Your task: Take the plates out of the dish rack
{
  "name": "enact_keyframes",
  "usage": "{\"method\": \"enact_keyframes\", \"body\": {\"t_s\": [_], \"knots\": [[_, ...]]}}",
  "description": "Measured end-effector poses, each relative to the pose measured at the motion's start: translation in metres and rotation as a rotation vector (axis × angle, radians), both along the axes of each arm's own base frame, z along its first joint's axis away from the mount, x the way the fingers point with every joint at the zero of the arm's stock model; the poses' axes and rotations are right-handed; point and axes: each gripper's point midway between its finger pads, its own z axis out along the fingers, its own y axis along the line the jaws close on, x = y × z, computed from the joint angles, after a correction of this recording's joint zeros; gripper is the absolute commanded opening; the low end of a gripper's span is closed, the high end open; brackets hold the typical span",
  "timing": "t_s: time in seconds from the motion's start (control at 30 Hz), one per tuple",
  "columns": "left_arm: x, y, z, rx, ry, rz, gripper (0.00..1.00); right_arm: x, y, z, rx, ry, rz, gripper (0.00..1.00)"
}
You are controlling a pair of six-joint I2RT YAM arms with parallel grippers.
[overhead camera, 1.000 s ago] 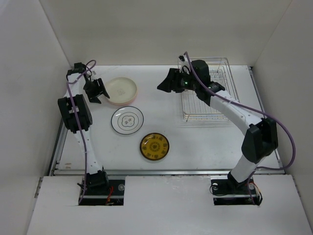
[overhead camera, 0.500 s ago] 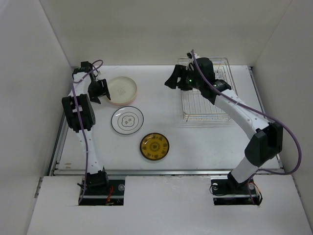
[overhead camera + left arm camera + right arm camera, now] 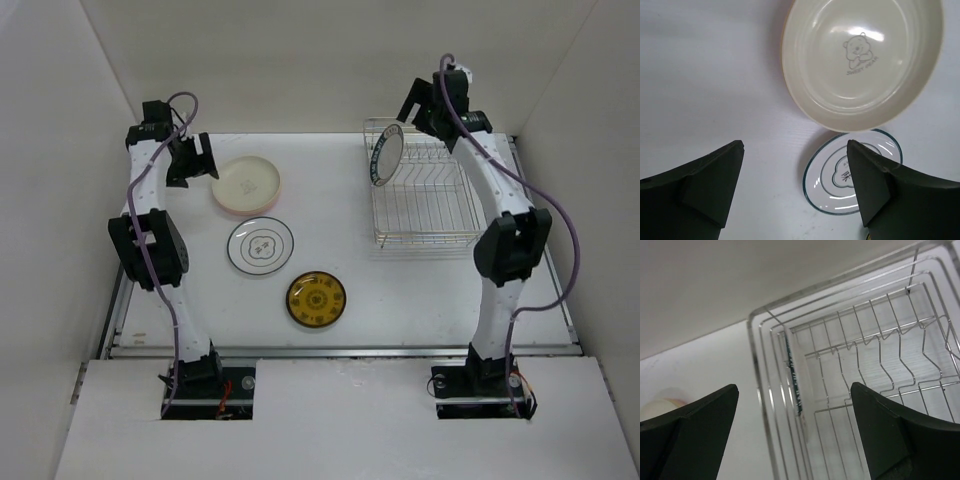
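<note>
My right gripper is open above the upright plate's upper edge [image 3: 399, 144] [image 3: 800, 382], and that edge is lined up between its fingers. It needs to go down next until its fingers are on both sides of the edge, and then close.
The silver wire dish rack [image 3: 430, 205] stands at the back right. One white plate with a teal rim [image 3: 387, 155] stands upright in its left end, seen edge-on in the right wrist view [image 3: 795, 382]. My right gripper [image 3: 418, 103] hangs open above the rack's far left corner, its fingers [image 3: 695, 430] apart from the plate. On the table lie a cream plate [image 3: 246, 184] with a pink edge under it, a white plate with a dark ring [image 3: 261, 246] and a mustard patterned plate [image 3: 316, 299]. My left gripper [image 3: 192, 160] is open and empty, raised left of the cream plate [image 3: 862, 55].
White walls close in the table at the back and both sides. The rack's wires [image 3: 880, 355] hold nothing right of the upright plate. The ringed plate [image 3: 855, 172] lies just below the cream one in the left wrist view.
The right arm has swung right and back off the rack's left end, uncovering the upright plate. The left gripper has lifted back-left from the cream plate. Both jaws have widened.
</note>
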Motion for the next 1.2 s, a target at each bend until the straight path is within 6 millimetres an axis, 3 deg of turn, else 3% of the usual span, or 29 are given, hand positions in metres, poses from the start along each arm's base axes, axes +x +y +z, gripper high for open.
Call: {"method": "enact_keyframes", "body": {"t_s": [0.1, 0.2, 0.23, 0.3, 0.33, 0.4, 0.43, 0.5, 0.63, 0.77, 0.9, 1.0, 1.2], "knots": [[-0.009, 0.000, 0.030, 0.029, -0.065, -0.027, 0.83, 0.017, -0.001, -0.060, -0.024, 0.113, 0.017, 0.87], [-0.024, 0.000, 0.047, 0.060, -0.091, -0.067, 0.84, 0.016, 0.008, -0.113, -0.029, 0.222, 0.068, 0.77], [-0.031, -0.001, 0.048, 0.068, -0.085, -0.083, 0.87, 0.012, 0.010, -0.128, -0.029, 0.257, 0.084, 0.67], [-0.045, -0.002, 0.044, 0.080, -0.065, -0.109, 0.88, 0.007, 0.014, -0.137, -0.030, 0.281, 0.103, 0.56], [-0.053, -0.002, 0.040, 0.083, -0.044, -0.124, 0.88, 0.007, 0.015, -0.137, -0.031, 0.282, 0.111, 0.44], [-0.070, -0.005, 0.030, 0.079, 0.004, -0.153, 0.89, 0.008, 0.017, -0.136, -0.027, 0.272, 0.120, 0.30], [-0.078, -0.007, 0.026, 0.073, 0.026, -0.166, 0.89, 0.010, 0.018, -0.134, -0.025, 0.264, 0.124, 0.16], [-0.093, -0.010, 0.018, 0.064, 0.069, -0.191, 0.92, 0.010, 0.017, -0.134, -0.044, 0.260, 0.129, 0.03], [-0.110, -0.017, 0.022, 0.039, 0.091, -0.234, 0.96, 0.009, 0.008, -0.135, -0.092, 0.264, 0.107, 0.00], [-0.118, -0.026, 0.044, 0.021, 0.036, -0.268, 1.00, 0.003, 0.009, -0.129, -0.115, 0.260, 0.100, 0.00], [-0.125, -0.038, 0.071, -0.005, -0.055, -0.315, 1.00, -0.012, -0.003, -0.105, -0.178, 0.238, 0.025, 0.00], [-0.129, -0.048, 0.090, -0.037, -0.112, -0.355, 1.00, -0.030, -0.019, -0.066, -0.232, 0.186, -0.066, 0.00], [-0.131, -0.069, 0.109, -0.082, -0.167, -0.430, 1.00, -0.084, -0.038, 0.078, -0.172, -0.118, -0.173, 0.00]]}}
